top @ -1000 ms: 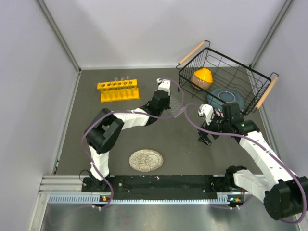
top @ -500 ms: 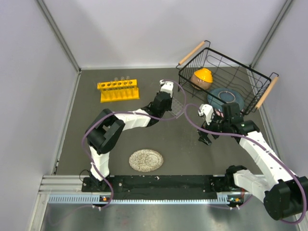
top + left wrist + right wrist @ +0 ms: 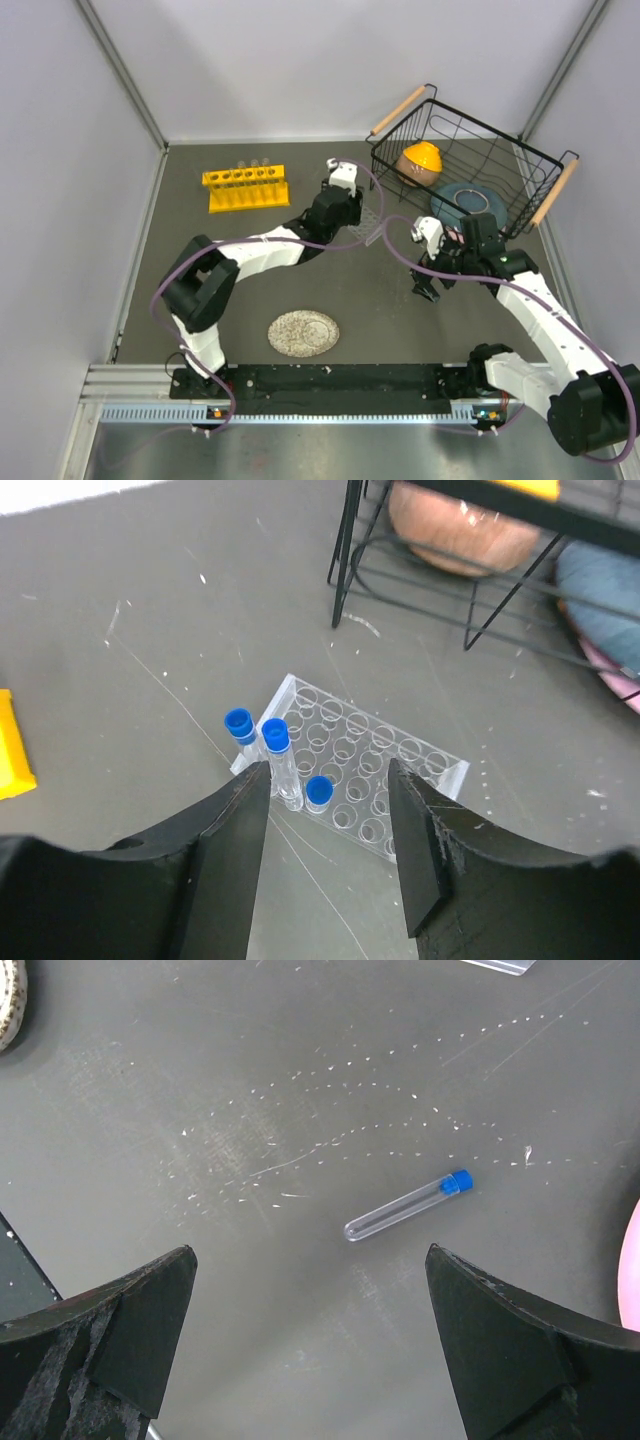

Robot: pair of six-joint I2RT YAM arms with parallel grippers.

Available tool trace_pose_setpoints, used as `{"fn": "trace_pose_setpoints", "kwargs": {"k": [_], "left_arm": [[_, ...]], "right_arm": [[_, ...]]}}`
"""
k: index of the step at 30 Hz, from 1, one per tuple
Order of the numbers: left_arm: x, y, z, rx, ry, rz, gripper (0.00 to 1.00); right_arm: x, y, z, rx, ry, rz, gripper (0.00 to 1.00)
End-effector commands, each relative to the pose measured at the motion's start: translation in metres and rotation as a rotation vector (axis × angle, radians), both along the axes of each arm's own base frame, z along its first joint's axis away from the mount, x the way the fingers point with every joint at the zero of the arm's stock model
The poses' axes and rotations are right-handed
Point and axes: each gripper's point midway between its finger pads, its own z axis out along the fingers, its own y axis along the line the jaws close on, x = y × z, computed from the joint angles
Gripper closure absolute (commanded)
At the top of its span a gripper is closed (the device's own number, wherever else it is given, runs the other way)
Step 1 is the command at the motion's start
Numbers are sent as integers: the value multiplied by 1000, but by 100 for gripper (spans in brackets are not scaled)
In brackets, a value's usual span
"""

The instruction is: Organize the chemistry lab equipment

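My right gripper moves down onto the rounded bottom end of the clear blue-capped vial next, since it lies flat on the tabletop below the gripper's open fingers.
In the left wrist view a small clear plastic grid rack lies on the dark table with three blue-capped vials standing at its left end. My left gripper hovers above it, open, with nothing between its fingers. In the top view this gripper is just left of the grid rack. One blue-capped vial lies flat on the table ahead of my right gripper, which is wide open and empty. The yellow tube rack stands at the back left with glass tubes in it.
A black wire basket with wooden handles sits at the back right, holding an orange bowl and a tan bowl, stacked, and a blue-grey disc. A round speckled plate lies near the front. Grey walls close the table on three sides.
My left arm's elbow has swung to the left and its wrist has drawn slightly back from the grid rack. The right arm has not moved.
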Motion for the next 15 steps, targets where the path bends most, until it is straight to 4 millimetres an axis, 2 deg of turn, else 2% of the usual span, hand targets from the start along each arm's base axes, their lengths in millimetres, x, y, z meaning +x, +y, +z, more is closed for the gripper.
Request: {"fn": "trace_pose_setpoints", "kwargs": {"k": [1, 3, 5, 6, 7, 8, 9, 10, 11, 12, 13, 14, 15], "left_arm": [[-15, 7, 67, -90, -91, -22, 43], [-22, 18, 81, -90, -110, -17, 36], [-28, 32, 87, -75, -112, 11, 31], [-33, 44, 103, -89, -138, 41, 29], [-39, 53, 99, -78, -130, 55, 24], [-47, 65, 114, -101, -151, 72, 18], [-53, 79, 104, -86, -140, 109, 13], [-58, 89, 103, -95, -139, 133, 1], [-67, 104, 118, -163, -150, 169, 1], [-75, 117, 100, -169, -115, 188, 1], [-85, 115, 96, -211, -84, 131, 1], [-90, 131, 109, -300, -90, 134, 1], [-99, 138, 88, -309, -47, 117, 1]], "right_arm": [[5, 3, 3, 1, -26, 11, 1], [6, 4, 4, 5, -23, 2, 1], [10, 3, 6, 3, -27, -16, 1], [10, 3, 6, 8, -20, -34, 1], [13, 1, 6, 4, -24, -53, 1], [15, 1, 7, 11, -24, -62, 1], [18, 2, 9, 22, -23, -81, 1], [18, 2, 8, 26, -17, -92, 1], [20, 2, 10, 34, -14, -99, 1], [21, 3, 9, 44, -2, -111, 1], [22, 3, 9, 50, 4, -116, 1], [23, 4, 10, 55, 9, -124, 1], [27, 3, 9, 65, 20, -149, 1]]}}
